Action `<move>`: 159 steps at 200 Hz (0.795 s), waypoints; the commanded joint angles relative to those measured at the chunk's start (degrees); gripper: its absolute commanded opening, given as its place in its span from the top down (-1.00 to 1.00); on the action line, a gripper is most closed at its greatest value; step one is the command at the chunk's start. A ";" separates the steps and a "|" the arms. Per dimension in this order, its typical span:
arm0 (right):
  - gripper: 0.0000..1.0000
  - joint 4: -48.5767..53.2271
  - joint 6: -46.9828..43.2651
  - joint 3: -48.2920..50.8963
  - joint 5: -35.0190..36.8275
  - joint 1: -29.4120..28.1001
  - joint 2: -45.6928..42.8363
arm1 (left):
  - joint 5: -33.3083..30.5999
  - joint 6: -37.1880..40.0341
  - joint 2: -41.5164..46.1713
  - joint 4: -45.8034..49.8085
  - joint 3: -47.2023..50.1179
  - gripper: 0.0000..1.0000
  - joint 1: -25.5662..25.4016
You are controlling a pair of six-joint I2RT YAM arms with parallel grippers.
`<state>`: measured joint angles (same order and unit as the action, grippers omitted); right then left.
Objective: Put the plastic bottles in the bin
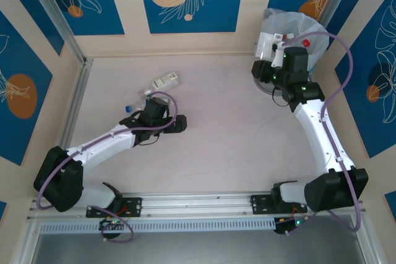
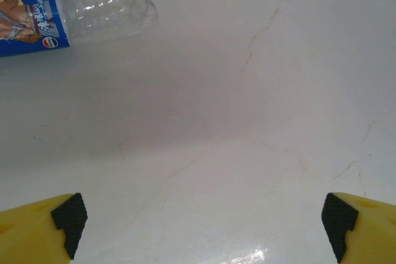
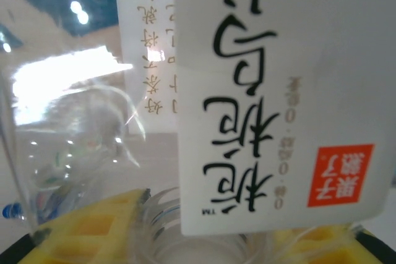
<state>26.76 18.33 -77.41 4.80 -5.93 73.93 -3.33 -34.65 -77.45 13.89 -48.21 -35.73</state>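
Note:
My right gripper, still at the bin's near rim, carries the bottle outward over the bin's lined opening (image 1: 299, 28) next and releases it there, since the opening lies outward.
My right gripper (image 1: 273, 49) is shut on a clear plastic bottle (image 1: 270, 42) with a white label and holds it at the near left rim of the bin (image 1: 296, 21), a wastebasket lined with a translucent bag. In the right wrist view that bottle (image 3: 272, 97) shows black characters and a red square, between the yellow fingers (image 3: 93, 227). A red cap (image 1: 305, 41) lies inside the bin. My left gripper (image 2: 202, 224) stands open over bare table. A blue-labelled bottle (image 2: 93, 4) lies just beyond it, also seen as the blue-capped bottle (image 1: 136, 99). A green-white bottle (image 1: 166, 81) lies farther back.
The table (image 1: 216, 146) is pale and marbled, closed in by beige walls with blue panels. An aluminium post (image 1: 68, 41) runs along the left wall. The bin stands in the far right corner, behind the right arm's wrist and gripper.

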 commanded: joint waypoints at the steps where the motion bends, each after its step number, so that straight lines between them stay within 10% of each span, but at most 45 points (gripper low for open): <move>1: 1.00 1.92 -1.17 -3.62 -2.32 2.78 1.33 | -1.52 -0.79 1.78 -0.60 0.82 -0.98 0.48; 159: 0.84 -4.09 -8.48 -22.61 4.66 12.46 23.67 | -3.57 -1.65 7.60 1.06 3.47 -0.98 0.53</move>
<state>23.86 12.32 -95.53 6.26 5.67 95.26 -5.26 -35.68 -71.94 14.17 -45.71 -35.73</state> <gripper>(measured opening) 0.404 0.990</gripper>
